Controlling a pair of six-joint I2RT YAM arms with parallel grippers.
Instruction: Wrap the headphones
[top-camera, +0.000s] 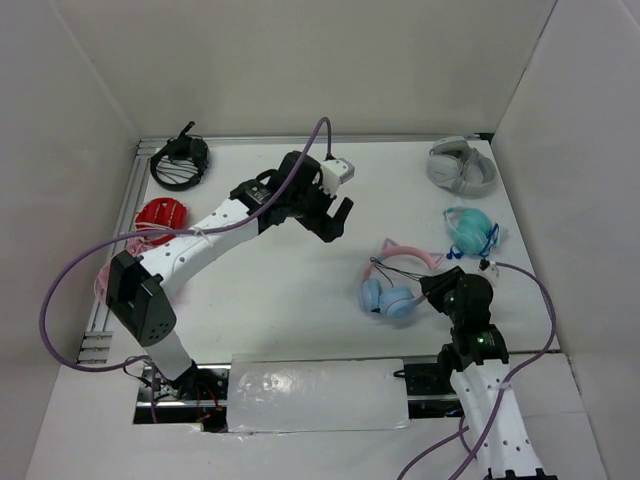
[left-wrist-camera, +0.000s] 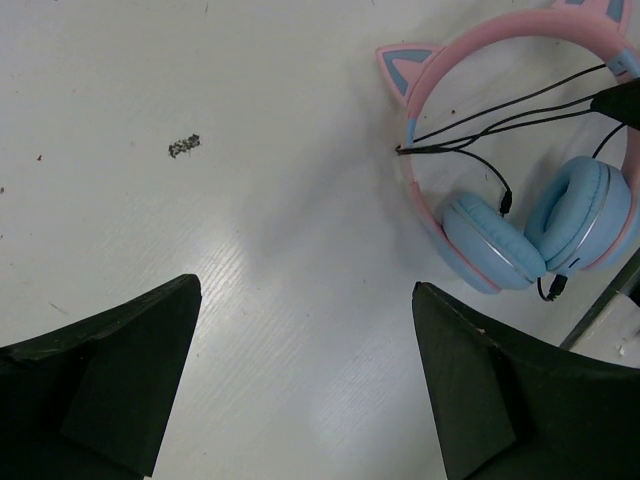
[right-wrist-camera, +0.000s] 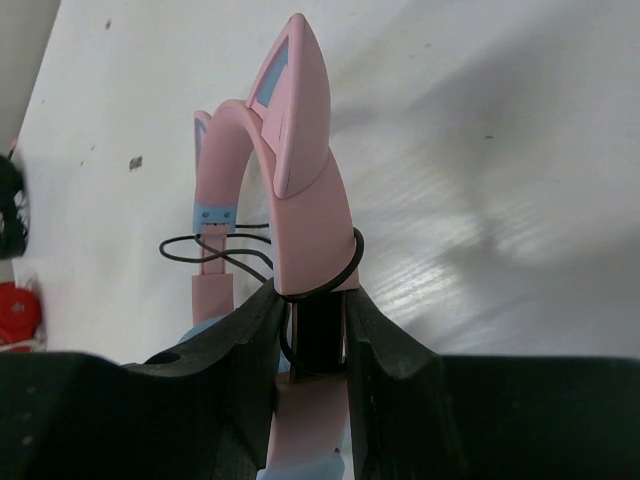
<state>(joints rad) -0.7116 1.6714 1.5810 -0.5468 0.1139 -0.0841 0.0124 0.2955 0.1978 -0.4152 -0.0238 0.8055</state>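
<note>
The headband (top-camera: 408, 261) should next go toward the table's side edge in my right gripper and be released, because bare table is to the gripper's right in the top view.
The headphones (top-camera: 400, 285) lie right of the table's middle, with a pink cat-eared headband (top-camera: 408, 261) and light blue ear cups (top-camera: 388, 298). My right gripper (top-camera: 438, 287) is shut on the headband (right-wrist-camera: 300, 200). The thin black cable (right-wrist-camera: 338, 282) loops round the band just above the fingers. My left gripper (top-camera: 336, 221) hangs open and holds nothing, up and to the left of the headphones. In the left wrist view the headphones (left-wrist-camera: 500, 240) sit at the upper right, with strands of cable (left-wrist-camera: 500, 110) stretched across the band's inside, beyond my open gripper (left-wrist-camera: 305, 290).
Other headphones lie around the edges: black (top-camera: 180, 160) and red (top-camera: 162, 213) at the back left, grey-white (top-camera: 462, 165) and turquoise (top-camera: 470, 228) at the back right. A pink pair (top-camera: 100, 280) shows behind the left arm. A shiny panel (top-camera: 315, 393) lies at the near edge.
</note>
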